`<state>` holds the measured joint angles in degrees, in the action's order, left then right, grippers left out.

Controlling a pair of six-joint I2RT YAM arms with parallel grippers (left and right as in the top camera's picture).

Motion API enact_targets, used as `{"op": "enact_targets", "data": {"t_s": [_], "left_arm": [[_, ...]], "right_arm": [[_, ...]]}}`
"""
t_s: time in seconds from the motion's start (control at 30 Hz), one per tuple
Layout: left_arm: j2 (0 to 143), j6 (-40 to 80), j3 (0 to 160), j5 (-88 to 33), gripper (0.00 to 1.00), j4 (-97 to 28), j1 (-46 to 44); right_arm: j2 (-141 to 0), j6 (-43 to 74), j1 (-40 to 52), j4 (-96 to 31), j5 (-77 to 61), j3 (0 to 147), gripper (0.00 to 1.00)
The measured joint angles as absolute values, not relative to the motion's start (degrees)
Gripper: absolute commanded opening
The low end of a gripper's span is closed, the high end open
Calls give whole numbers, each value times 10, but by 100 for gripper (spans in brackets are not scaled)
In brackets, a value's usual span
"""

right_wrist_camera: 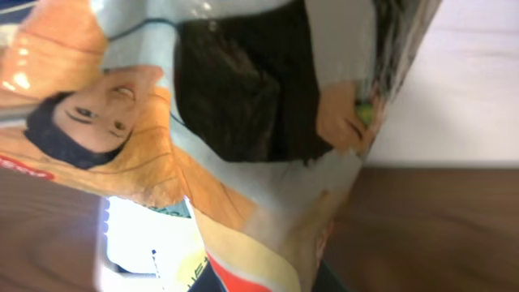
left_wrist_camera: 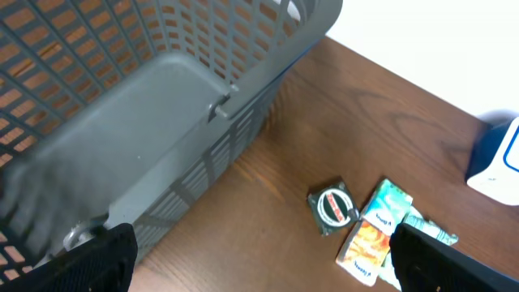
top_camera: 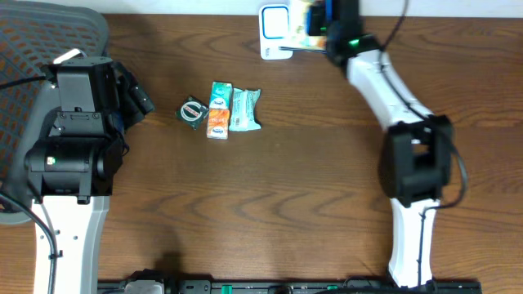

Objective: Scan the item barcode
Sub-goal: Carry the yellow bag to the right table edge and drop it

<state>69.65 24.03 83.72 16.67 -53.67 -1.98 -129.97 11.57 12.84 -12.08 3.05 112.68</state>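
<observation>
The item will next swing with my right gripper away from the scanner [top_camera: 275,31], to the right in the overhead view, and then be released at the empty far table corner.
My right gripper [top_camera: 328,26] is at the table's far edge, shut on the item [top_camera: 313,16], a glossy packet printed with a person in light blue and black on an orange background. The item [right_wrist_camera: 243,122] fills the right wrist view, and only dark slivers of the fingers show at the bottom around my right gripper [right_wrist_camera: 272,277]. Just left of the item and under it stands the white and blue scanner [top_camera: 275,31], and its lit white face [right_wrist_camera: 150,235] glows behind the packet. My left gripper [top_camera: 135,98] hangs open and empty at the left [left_wrist_camera: 259,272].
A grey mesh basket [top_camera: 33,49] stands at the far left, close beside the left arm [left_wrist_camera: 146,97]. Mid-table lie a small square black packet [top_camera: 193,110], an orange and teal box [top_camera: 218,109] and a teal packet [top_camera: 244,109]. The black packet [left_wrist_camera: 333,208] and the box [left_wrist_camera: 375,230] show ahead of the left fingers.
</observation>
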Motion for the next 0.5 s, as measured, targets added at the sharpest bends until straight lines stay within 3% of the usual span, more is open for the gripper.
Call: {"op": "enact_targets", "data": {"t_s": [0.27, 0.33, 0.4, 0.43, 0.47, 0.5], "left_arm": [[696, 240, 837, 166, 98, -537, -20], [696, 240, 837, 166, 98, -537, -20], [696, 240, 837, 166, 98, -537, -20], [696, 240, 837, 166, 97, -537, -20], [696, 240, 837, 167, 98, -537, -20], [696, 240, 837, 166, 98, -537, -20]], "right_arm": [[-1242, -29, -9, -328, 146, 1137, 3], [-1244, -56, -39, -358, 167, 1137, 24], [-1244, -74, -74, -374, 179, 1137, 67], [-1244, -80, -85, -378, 179, 1137, 83], [-1244, -85, -102, -389, 178, 1137, 95], [-1244, -87, -114, -398, 175, 1137, 99]]}}
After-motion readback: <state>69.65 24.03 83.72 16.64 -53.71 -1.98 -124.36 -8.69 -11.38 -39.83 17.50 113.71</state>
